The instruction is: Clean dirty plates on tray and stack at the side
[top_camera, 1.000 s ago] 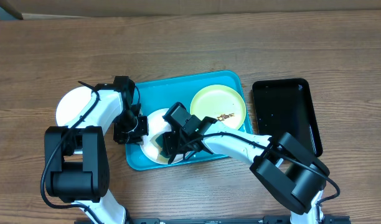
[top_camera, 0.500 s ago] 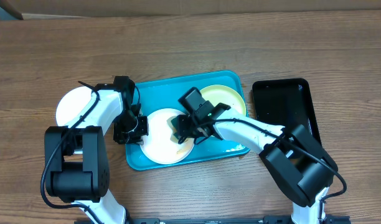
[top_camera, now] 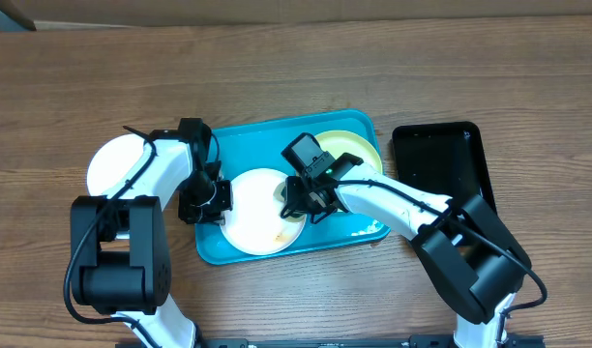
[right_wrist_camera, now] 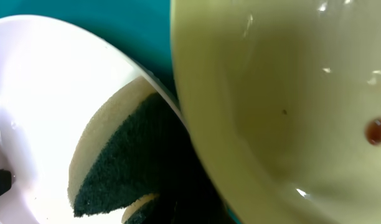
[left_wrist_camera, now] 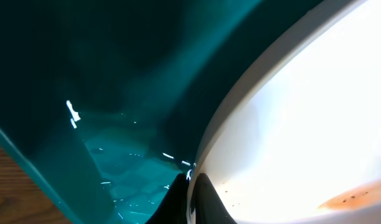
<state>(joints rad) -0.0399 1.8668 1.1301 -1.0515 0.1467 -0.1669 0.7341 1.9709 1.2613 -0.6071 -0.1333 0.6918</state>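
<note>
Next, I raise my left gripper and carry the rim of the tray's white plate across to release it atop the second white plate [top_camera: 113, 163], as that lies to the gripper's left in the overhead view.
The turquoise tray [top_camera: 240, 145] holds a white plate [top_camera: 250, 220] with a small brown smear and a pale green plate [top_camera: 362, 150] partly under my right arm. A second white plate [top_camera: 110, 166] lies on the table left of the tray. My left gripper [top_camera: 212, 201] is shut on the left rim of the white plate in the tray; its fingertips [left_wrist_camera: 192, 200] pinch that rim [left_wrist_camera: 240, 118]. My right gripper [top_camera: 298, 205] is shut on a green and yellow sponge [right_wrist_camera: 125, 171] at that plate's right edge, beside the green plate [right_wrist_camera: 284, 93].
A narrow black tray [top_camera: 446, 179] lies on the table right of the turquoise tray. A cardboard edge runs along the far side of the table [top_camera: 277, 12]. The green plate carries a brown spot [right_wrist_camera: 377, 130].
My right gripper has carried the sponge from the white plate's lower left across to its right edge, toward the green plate. My left gripper has stayed on the rim.
</note>
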